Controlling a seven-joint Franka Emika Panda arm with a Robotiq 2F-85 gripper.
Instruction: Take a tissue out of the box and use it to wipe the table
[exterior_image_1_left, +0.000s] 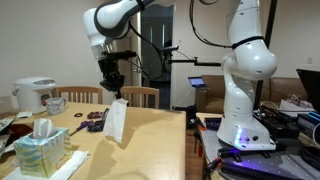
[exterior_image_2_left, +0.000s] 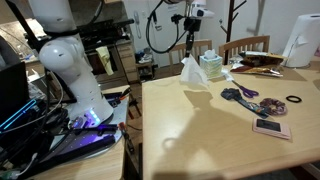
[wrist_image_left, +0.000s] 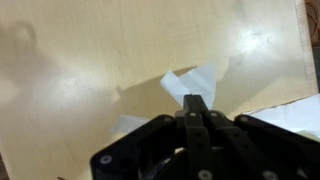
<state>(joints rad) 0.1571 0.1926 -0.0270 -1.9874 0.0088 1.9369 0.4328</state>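
The robot's gripper will move down and slightly back, toward the bare tabletop beside the tissue box, to release the white tissue (exterior_image_1_left: 116, 120), because the tissue still hangs clear of the table.
My gripper (exterior_image_1_left: 115, 88) is shut on a white tissue (exterior_image_1_left: 116, 120) that hangs down from the fingers above the light tan table (exterior_image_1_left: 150, 140). The tissue hangs clear of the tabletop. It also shows in an exterior view (exterior_image_2_left: 190, 70) below the gripper (exterior_image_2_left: 189, 53), and in the wrist view (wrist_image_left: 192, 85) beyond the closed fingertips (wrist_image_left: 195, 103). The teal-green tissue box (exterior_image_1_left: 40, 150) with a white tuft stands at the table's near corner; it also shows in an exterior view (exterior_image_2_left: 212, 64), just beside the hanging tissue.
A white hot water dispenser (exterior_image_1_left: 36, 94) stands at the back of the table. Scissors (exterior_image_2_left: 240, 93), a dark ring (exterior_image_2_left: 294, 100) and a phone-like item (exterior_image_2_left: 271, 127) lie on the table. A flat white folded sheet (exterior_image_1_left: 70, 164) lies by the box. Chairs (exterior_image_1_left: 140, 96) stand behind.
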